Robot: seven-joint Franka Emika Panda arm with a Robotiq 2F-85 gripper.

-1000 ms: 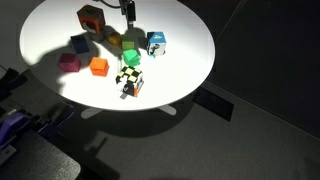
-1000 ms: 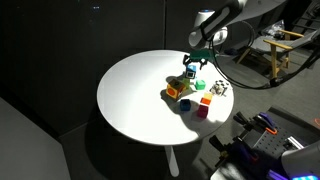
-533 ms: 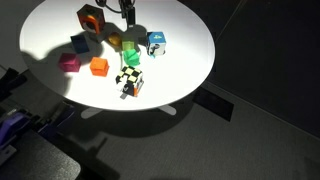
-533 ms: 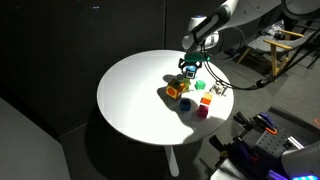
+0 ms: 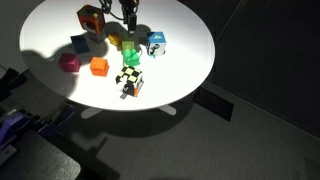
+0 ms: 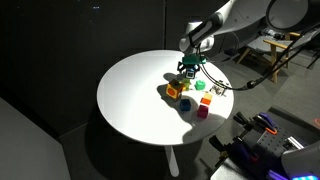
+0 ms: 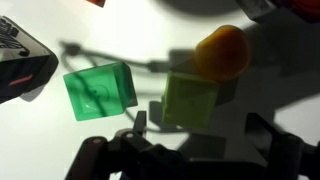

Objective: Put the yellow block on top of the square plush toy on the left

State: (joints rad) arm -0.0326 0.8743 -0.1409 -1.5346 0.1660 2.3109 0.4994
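Observation:
The robot's open gripper needs to lower its fingers next around the sides of the yellow block [image 7: 192, 100] below, and one finger should go into the clear gap beside the green block.
The yellow block [image 7: 192, 100] is a pale yellow-green cube on the white table [image 5: 180, 70]; in an exterior view it sits among the other blocks [image 5: 128, 43]. My gripper [image 7: 200, 135] hangs just above it, open, its two dark fingers on either side of the block's near edge and holding nothing. Both exterior views show the gripper [image 5: 127, 18] [image 6: 188, 66] over the cluster. The square plush toy [image 5: 90, 17], orange with a green patch, stands at the edge of the cluster of blocks, close to the gripper.
A round yellow-orange piece [image 7: 222, 52] touches the yellow block's far corner, and a green block [image 7: 100, 90] lies close beside it. A blue-and-white cube [image 5: 156, 42], a checkered cube [image 5: 130, 78], an orange block [image 5: 98, 66] and a magenta block [image 5: 69, 62] stand nearby.
The gripper has come down a little toward the cluster of blocks and stayed open. No block has moved.

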